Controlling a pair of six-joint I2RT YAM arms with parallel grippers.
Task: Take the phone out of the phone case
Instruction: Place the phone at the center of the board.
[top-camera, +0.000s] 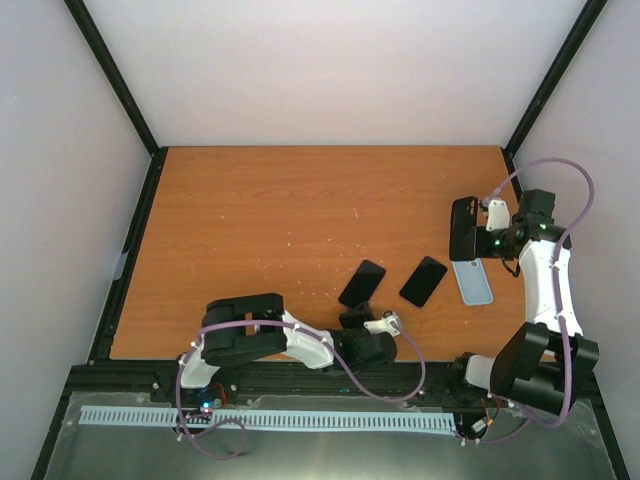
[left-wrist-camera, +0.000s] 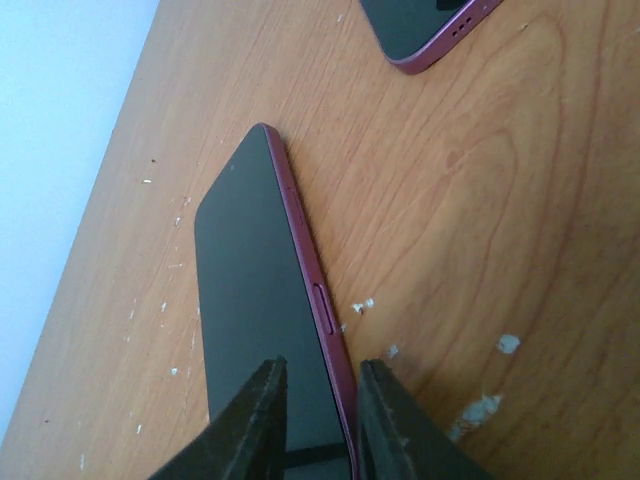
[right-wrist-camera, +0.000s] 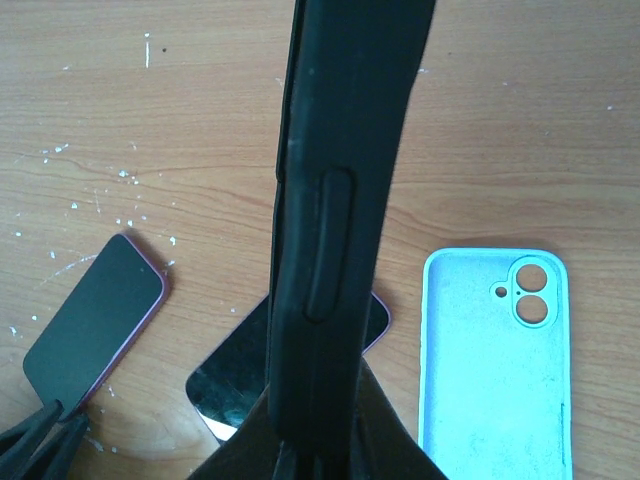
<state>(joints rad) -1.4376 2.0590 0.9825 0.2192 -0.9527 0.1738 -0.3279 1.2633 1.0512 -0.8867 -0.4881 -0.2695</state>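
My right gripper moves back and down next to release the black phone case (top-camera: 463, 228) on the tabletop (top-camera: 503, 288) beside the light-blue case, since its phone-free side is bare.
My right gripper (top-camera: 480, 233) is shut on a black phone case (top-camera: 463, 228) and holds it on edge above the right side of the table. In the right wrist view the case (right-wrist-camera: 335, 200) runs up from the gripper (right-wrist-camera: 320, 445); I cannot tell if a phone is inside. A maroon-edged phone (top-camera: 361, 283) lies face up mid-table. My left gripper (top-camera: 358, 318) is at its near end. In the left wrist view the gripper (left-wrist-camera: 322, 405) is slightly open, and its fingers straddle the long right edge of that phone (left-wrist-camera: 250, 290).
A second dark phone (top-camera: 423, 281) lies right of the first and shows in the right wrist view (right-wrist-camera: 225, 385). An empty light-blue case (top-camera: 472, 281) lies inside up near the right arm, below the held case (right-wrist-camera: 495, 365). White flecks dot the wooden table (top-camera: 280, 210).
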